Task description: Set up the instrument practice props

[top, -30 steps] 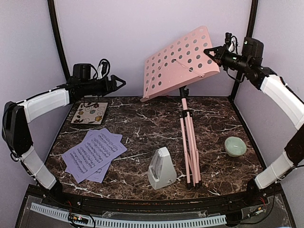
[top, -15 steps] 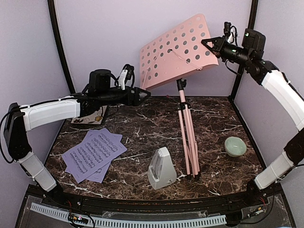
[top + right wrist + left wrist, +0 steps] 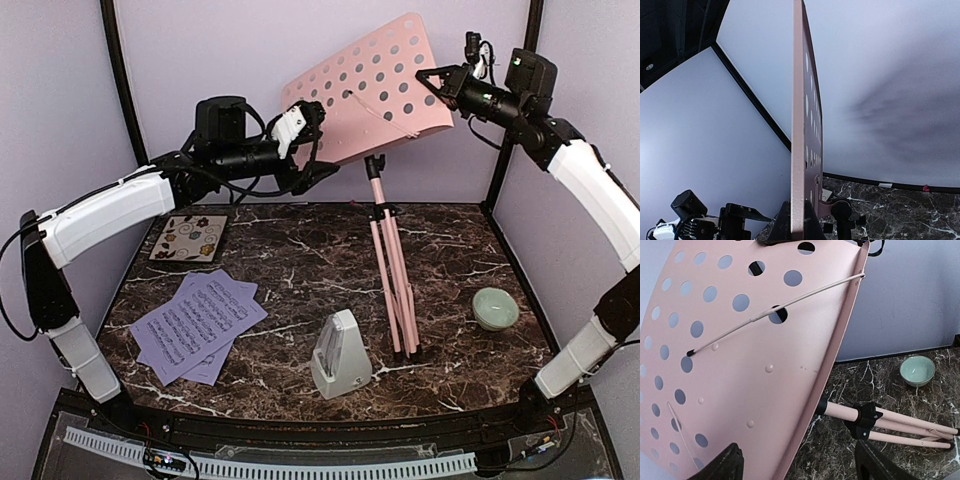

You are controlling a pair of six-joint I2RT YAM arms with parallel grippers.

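Note:
The desk's pinched edge shifts slightly left in the top view in my right gripper next and gets released, because the stand's foot stands on the marble.
The pink music stand (image 3: 365,95) is held tilted over the table, its legs (image 3: 398,290) folded together and pointing to the front. My right gripper (image 3: 432,82) is shut on the right edge of the perforated desk (image 3: 799,125), pinching it between both fingers. My left gripper (image 3: 320,150) is open at the desk's lower left edge; in the left wrist view the desk (image 3: 765,365) runs down between its spread fingers (image 3: 725,465), not gripped. Lavender sheet-music pages (image 3: 198,325) lie front left. The grey-white metronome (image 3: 340,355) stands front centre.
A pale green bowl (image 3: 495,308) sits right of the stand's legs and also shows in the left wrist view (image 3: 917,371). A floral coaster (image 3: 188,238) lies at the back left. Black frame posts and lavender walls enclose the table.
My right gripper has lifted the desk higher and the stand has swung closer to upright. My left arm has moved right and up from the back left to the desk's lower left edge.

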